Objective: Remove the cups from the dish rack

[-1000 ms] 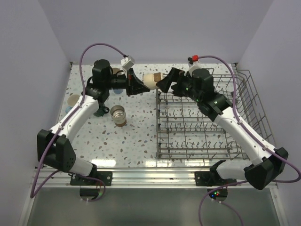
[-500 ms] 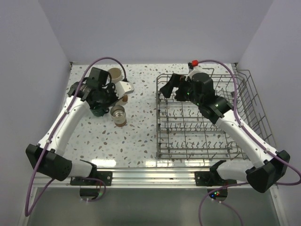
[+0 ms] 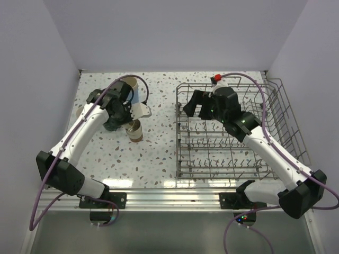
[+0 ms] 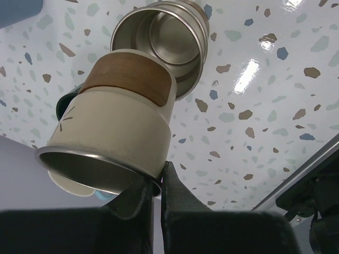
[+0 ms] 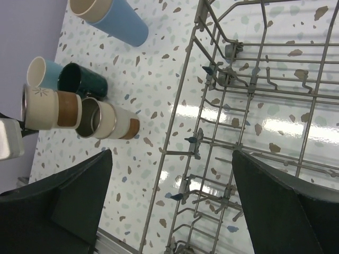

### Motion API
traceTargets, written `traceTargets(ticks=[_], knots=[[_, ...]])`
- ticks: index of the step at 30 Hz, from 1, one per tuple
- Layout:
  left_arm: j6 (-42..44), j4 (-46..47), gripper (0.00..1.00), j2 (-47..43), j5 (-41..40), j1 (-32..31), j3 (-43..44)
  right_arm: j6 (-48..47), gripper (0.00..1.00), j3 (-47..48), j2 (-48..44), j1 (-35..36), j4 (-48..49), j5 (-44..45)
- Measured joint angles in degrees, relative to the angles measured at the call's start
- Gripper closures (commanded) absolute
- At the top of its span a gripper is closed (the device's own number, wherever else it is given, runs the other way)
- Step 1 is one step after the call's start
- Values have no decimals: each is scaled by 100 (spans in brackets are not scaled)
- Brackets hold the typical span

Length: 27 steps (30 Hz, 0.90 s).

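My left gripper holds a cup and next needs to move down and toward the rack (image 3: 288,106). It should let go of the cup base-first inside the standing cup, because the standing cup's empty opening faces up.
My left gripper (image 4: 155,182) is shut on the rim of a cream cup with a brown band (image 4: 116,127), which it holds tilted just above a stack of two similar short cups (image 4: 164,37) standing on the table. In the top view that held cup (image 3: 142,109) hangs left of the dish rack (image 3: 288,106). A dark teal mug (image 5: 85,79), a light blue mug (image 5: 45,71) and a light blue tumbler (image 5: 114,18) stand close by on the table. My right gripper (image 3: 192,103) is open and empty above the rack's far left corner. No cups show inside the rack (image 5: 249,106).
The cups are grouped on the speckled table (image 3: 159,143) to the left of the rack, near the left wall. Rows of upright tines fill the rack floor. The arms' bases and a metal rail (image 3: 169,197) line the near edge.
My left gripper carried the banded cup away from the right gripper, leftward and down over the cups on the table. The right gripper stayed wide open and drew back over the rack.
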Motion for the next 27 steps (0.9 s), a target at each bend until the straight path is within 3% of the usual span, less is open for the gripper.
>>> traceTargets(ticks=[9,19,27], knots=[[37,-13,100,236,-511,-391,160,-50,2,-111,-160,0,-122,116],[37,-59,100,503,-575,-640,1132,-105,2,-120,-160,0,-184,146],[17,-4,100,518,-487,-745,413,-153,2,-120,-160,0,-271,153]])
